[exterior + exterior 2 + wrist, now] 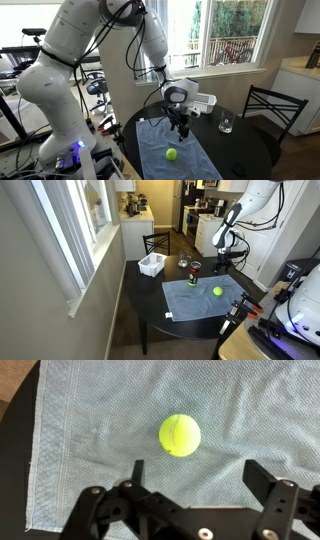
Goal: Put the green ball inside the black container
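Observation:
The green ball (180, 435) lies below the robot's open gripper on the towel (90, 420), so the gripper needs to go down until its fingers are on both sides of the ball and then close on it.
The green ball (180, 434) is yellow-green and lies on a light blue towel (90, 420). It shows in both exterior views (171, 154) (217, 291). The black container (192, 278), a narrow dark cylinder with reddish patches, stands upright at the towel's edge beside the ball; I cannot make it out in the wrist view. My gripper (200, 472) is open and empty. It hangs above the towel with the ball just ahead of its fingertips, not between them. It also shows above the table in both exterior views (180, 120) (224, 262).
The towel (180, 158) covers part of a round black table (150, 295). A white slatted basket (152, 265) and a clear glass (226, 125) stand at the table's far side. A black chair (272, 108) stands beside the table.

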